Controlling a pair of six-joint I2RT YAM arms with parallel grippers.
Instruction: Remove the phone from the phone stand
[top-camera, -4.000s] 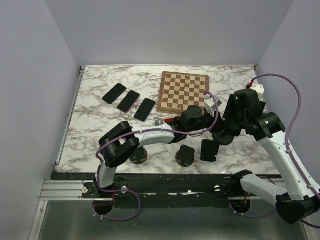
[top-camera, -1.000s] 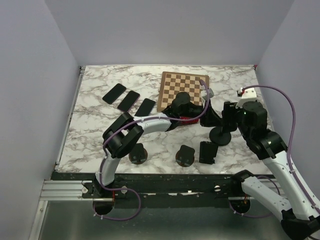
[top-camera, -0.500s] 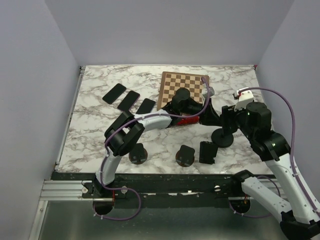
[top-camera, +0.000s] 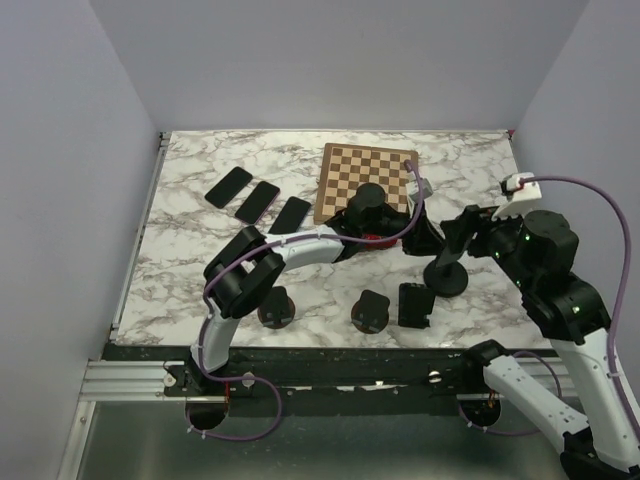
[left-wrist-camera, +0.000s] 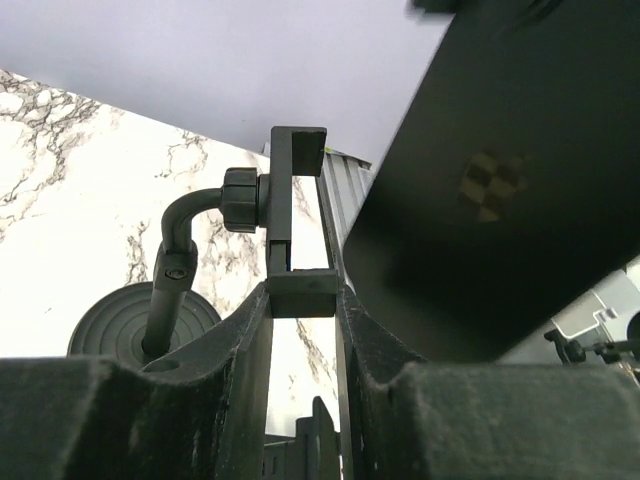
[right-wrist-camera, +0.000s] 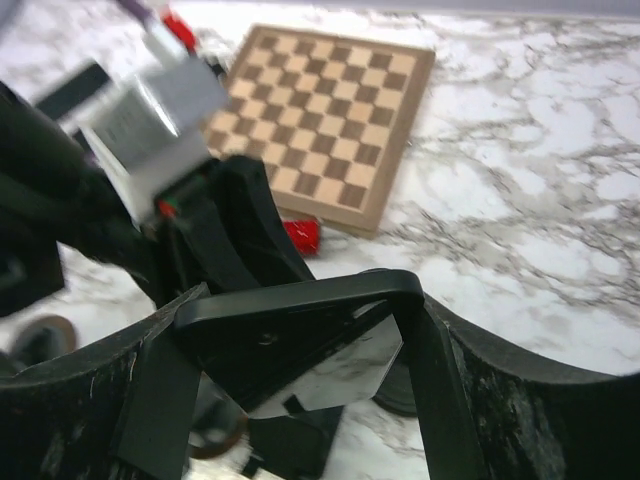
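I need my right gripper to carry the phone outward and down and release it flat on open marble (top-camera: 465, 190) (right-wrist-camera: 490, 205) there, beside the chessboard.
The black phone stand (top-camera: 445, 272) stands right of centre on the marble table; its round base, bent neck and clamp show in the left wrist view (left-wrist-camera: 293, 215). My left gripper (top-camera: 424, 238) is shut on the clamp's lower bracket (left-wrist-camera: 300, 298). My right gripper (top-camera: 478, 228) is shut on the black phone (top-camera: 468, 222), holding it tilted just right of the clamp and apart from it. The phone fills the upper right of the left wrist view (left-wrist-camera: 490, 180). In the right wrist view my right gripper (right-wrist-camera: 305, 322) grips the phone (right-wrist-camera: 300, 345) by its edges.
Three phones (top-camera: 257, 201) lie in a row at the back left. A wooden chessboard (top-camera: 365, 185) lies behind the left arm, also in the right wrist view (right-wrist-camera: 330, 110). Three more dark stands (top-camera: 371, 312) stand along the near edge.
My right gripper has drawn the phone to the right and up, away from the stand's clamp. My left gripper stays on the stand.
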